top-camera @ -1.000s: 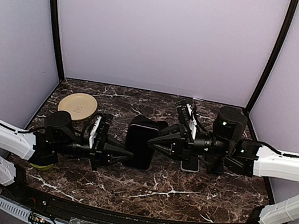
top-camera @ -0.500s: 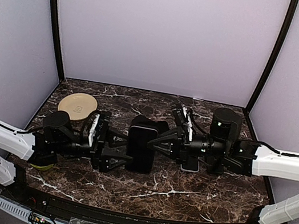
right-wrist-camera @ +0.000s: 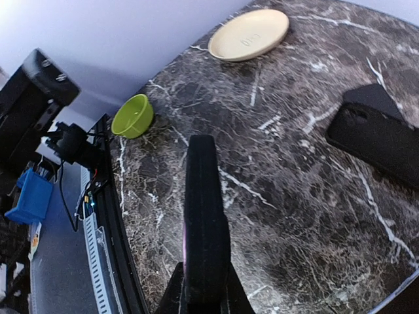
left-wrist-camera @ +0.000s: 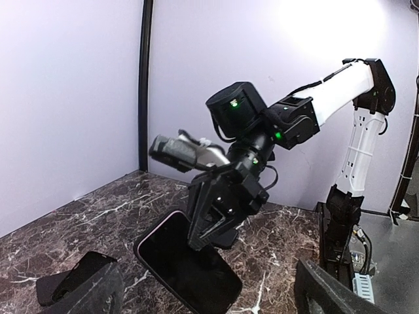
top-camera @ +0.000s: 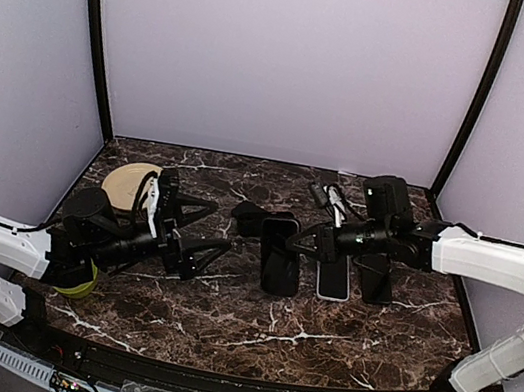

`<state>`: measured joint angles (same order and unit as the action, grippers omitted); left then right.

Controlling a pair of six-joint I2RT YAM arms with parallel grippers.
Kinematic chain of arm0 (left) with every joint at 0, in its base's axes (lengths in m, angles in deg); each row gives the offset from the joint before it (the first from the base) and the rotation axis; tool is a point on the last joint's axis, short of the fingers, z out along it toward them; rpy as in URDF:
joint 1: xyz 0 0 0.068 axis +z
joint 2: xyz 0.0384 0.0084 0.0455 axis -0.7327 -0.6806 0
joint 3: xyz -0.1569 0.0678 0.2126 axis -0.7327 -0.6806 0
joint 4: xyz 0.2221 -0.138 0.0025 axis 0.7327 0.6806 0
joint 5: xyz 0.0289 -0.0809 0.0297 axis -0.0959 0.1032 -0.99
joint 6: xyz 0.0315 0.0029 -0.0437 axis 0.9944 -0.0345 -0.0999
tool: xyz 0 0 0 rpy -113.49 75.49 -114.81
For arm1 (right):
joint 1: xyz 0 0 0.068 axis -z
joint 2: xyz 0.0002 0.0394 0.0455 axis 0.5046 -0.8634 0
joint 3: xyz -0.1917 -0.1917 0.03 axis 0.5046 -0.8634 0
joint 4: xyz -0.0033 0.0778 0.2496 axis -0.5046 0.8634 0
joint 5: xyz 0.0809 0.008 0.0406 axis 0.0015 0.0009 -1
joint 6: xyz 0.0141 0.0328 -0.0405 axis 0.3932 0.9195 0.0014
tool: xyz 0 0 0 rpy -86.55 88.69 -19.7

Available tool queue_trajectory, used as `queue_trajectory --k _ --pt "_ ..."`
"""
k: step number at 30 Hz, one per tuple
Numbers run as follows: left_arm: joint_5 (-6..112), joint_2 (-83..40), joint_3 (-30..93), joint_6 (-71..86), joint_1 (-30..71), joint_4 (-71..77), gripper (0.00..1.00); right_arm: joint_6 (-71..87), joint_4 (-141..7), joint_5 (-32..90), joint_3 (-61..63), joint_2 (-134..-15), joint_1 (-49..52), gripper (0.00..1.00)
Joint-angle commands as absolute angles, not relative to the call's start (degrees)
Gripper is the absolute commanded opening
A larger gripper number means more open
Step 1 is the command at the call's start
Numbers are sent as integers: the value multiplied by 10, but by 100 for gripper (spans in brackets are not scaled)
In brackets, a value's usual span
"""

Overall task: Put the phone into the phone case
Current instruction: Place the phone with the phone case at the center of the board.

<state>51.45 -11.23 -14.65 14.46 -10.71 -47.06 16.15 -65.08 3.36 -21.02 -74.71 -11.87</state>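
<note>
The phone, already rimmed by its case, comes flat down onto the bare marble [top-camera: 304,283] [right-wrist-camera: 321,245] beside the black slab with the white rim next, and my right gripper releases it.
The phone [top-camera: 282,257] has a dark screen with a thin lilac edge, and a black phone case rim shows round it. My right gripper [top-camera: 307,248] is shut on its right end and holds it tilted low over the marble. In the right wrist view the phone [right-wrist-camera: 204,209] stands edge-on between the fingers. In the left wrist view the phone [left-wrist-camera: 186,268] slopes down toward the camera. My left gripper [top-camera: 221,226] is open, left of the phone and apart from it, with nothing in it.
A loose black case [top-camera: 252,218] lies behind the phone. A dark slab with a white rim [top-camera: 332,281] and a black slab [top-camera: 375,278] lie under the right arm. A cream plate [top-camera: 131,181] sits at the back left, and a green bowl [right-wrist-camera: 133,116] near the left arm.
My left gripper has opened, let go of the phone and drawn back to the left. The right gripper has carried the phone to the right.
</note>
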Motion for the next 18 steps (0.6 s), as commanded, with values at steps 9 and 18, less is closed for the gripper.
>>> queue_trajectory --k 9,18 --pt "516 -123 -125 157 -109 -437 93 254 -716 -78 -180 -891 -15 0" --pt "520 -120 -124 158 -109 -434 93 263 -704 -76 -158 -972 17 11"
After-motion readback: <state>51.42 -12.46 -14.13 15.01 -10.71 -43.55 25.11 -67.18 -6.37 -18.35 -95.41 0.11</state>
